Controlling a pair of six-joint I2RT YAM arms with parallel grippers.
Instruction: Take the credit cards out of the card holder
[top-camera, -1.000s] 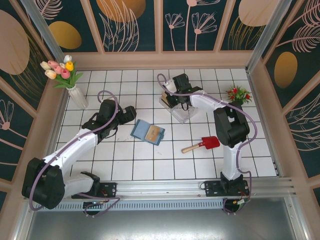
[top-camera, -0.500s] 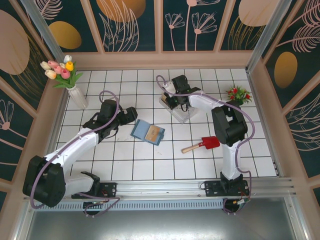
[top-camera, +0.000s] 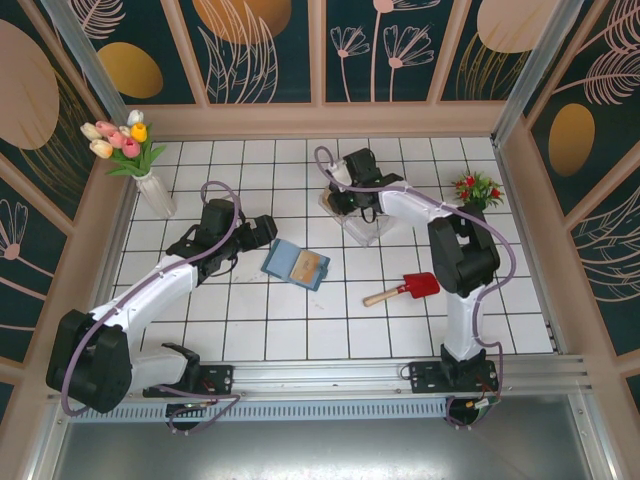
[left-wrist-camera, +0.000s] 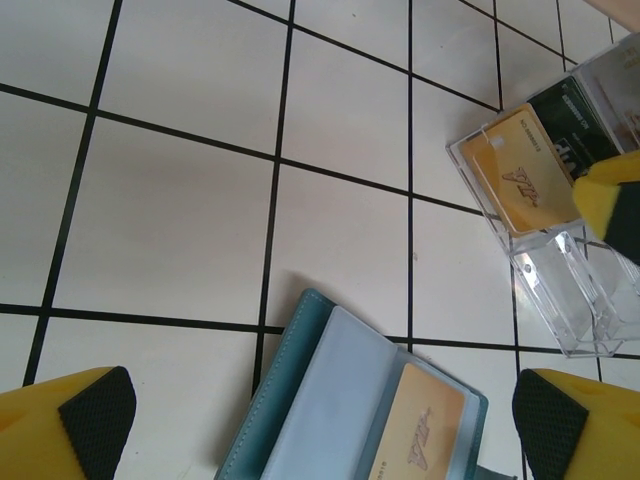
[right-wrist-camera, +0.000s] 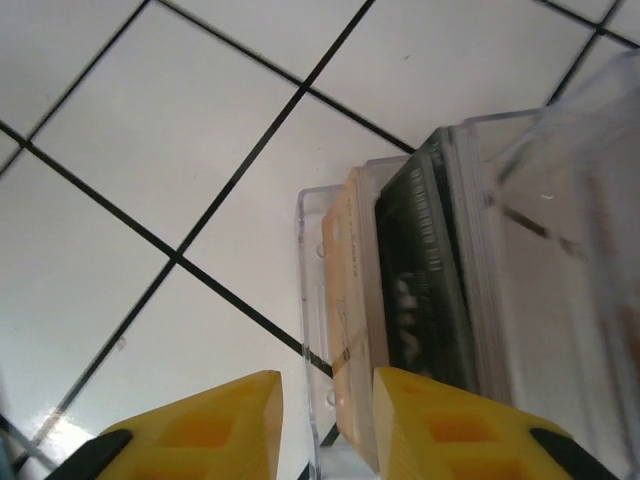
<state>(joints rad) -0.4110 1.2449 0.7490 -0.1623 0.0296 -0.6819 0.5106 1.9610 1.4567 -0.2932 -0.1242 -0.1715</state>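
Observation:
The left gripper will next go down across the empty half of the card holder, because the card's near edge by the fold is below the gripper and the card is still inside.
The slate-blue card holder lies open mid-table, a tan credit card in its right half. From the left wrist I see the holder and that card just below my left gripper, whose jaws stand wide open above it. My right gripper hovers at the clear plastic box. Inside the box stand a tan card and a dark grey card. The right gripper has its jaws slightly parted over the box wall and the tan card's edge.
A red-bladed toy shovel lies right of the holder. A vase of tulips stands at the back left, a small red flower plant at the back right. Patterned walls close in the tiled table.
The right gripper's jaws have parted from shut, still at the clear box. The left gripper has edged slightly toward the holder.

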